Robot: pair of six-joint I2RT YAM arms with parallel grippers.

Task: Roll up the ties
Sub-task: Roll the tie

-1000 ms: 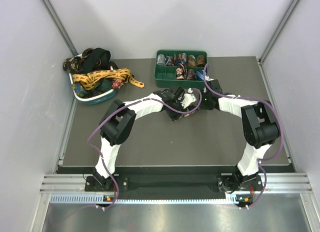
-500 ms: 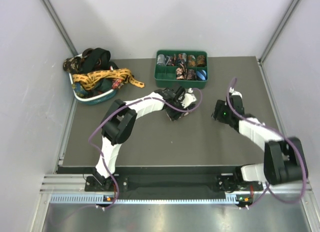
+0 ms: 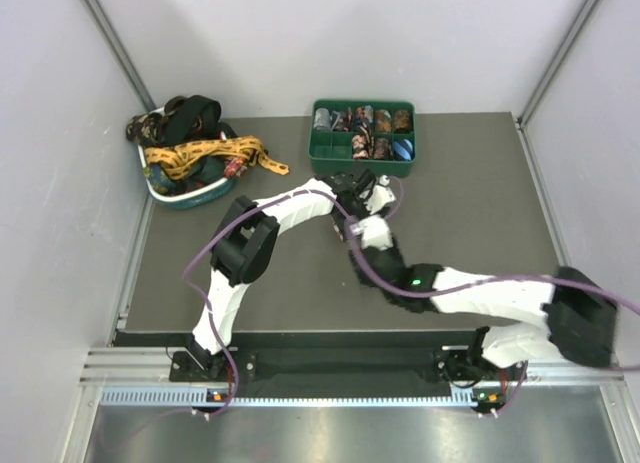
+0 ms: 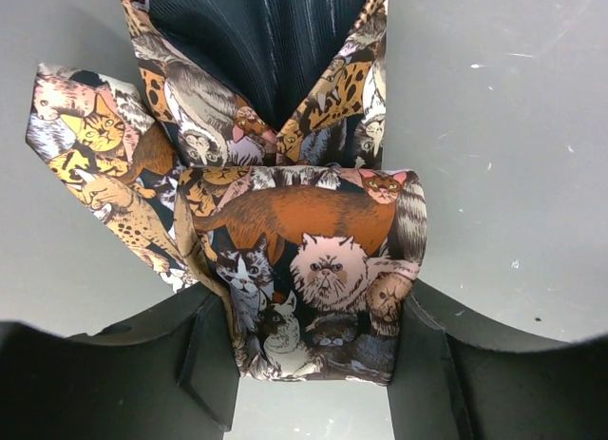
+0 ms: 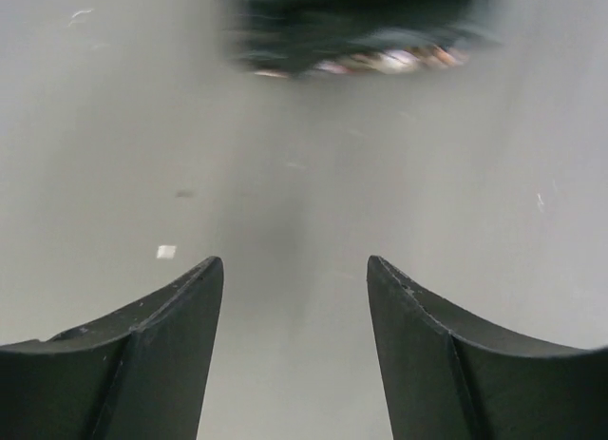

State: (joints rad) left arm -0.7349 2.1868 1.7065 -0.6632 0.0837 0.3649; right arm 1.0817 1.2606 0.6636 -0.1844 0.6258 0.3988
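I will turn my right gripper and move it left in the top view onto the tie's folded end, held in my left gripper.
A cat-patterned tie (image 4: 304, 221) lies on the grey mat, its black lining showing at the far end. Its folded end sits between the black fingers (image 4: 204, 354) of my left gripper (image 4: 309, 335), which is shut on it. In the top view the left gripper (image 3: 362, 195) is just in front of the green tray. My right gripper (image 5: 294, 269) is open, low over bare mat, with nothing between its fingers. It points at the left gripper and the tie (image 5: 380, 60), which show blurred ahead of it. From above, the right gripper (image 3: 368, 233) is close in front of the left one.
A green divided tray (image 3: 318, 161) at the back centre holds several rolled ties (image 3: 365, 121). A teal basket (image 3: 185, 195) at the back left is heaped with loose ties (image 3: 195, 148); a gold one hangs over its rim. Walls close in left, right and back.
The right arm let go near the left gripper, swung out to the right, then came back in a little higher at the centre with its jaws open. The left gripper shifted slightly toward the tray.
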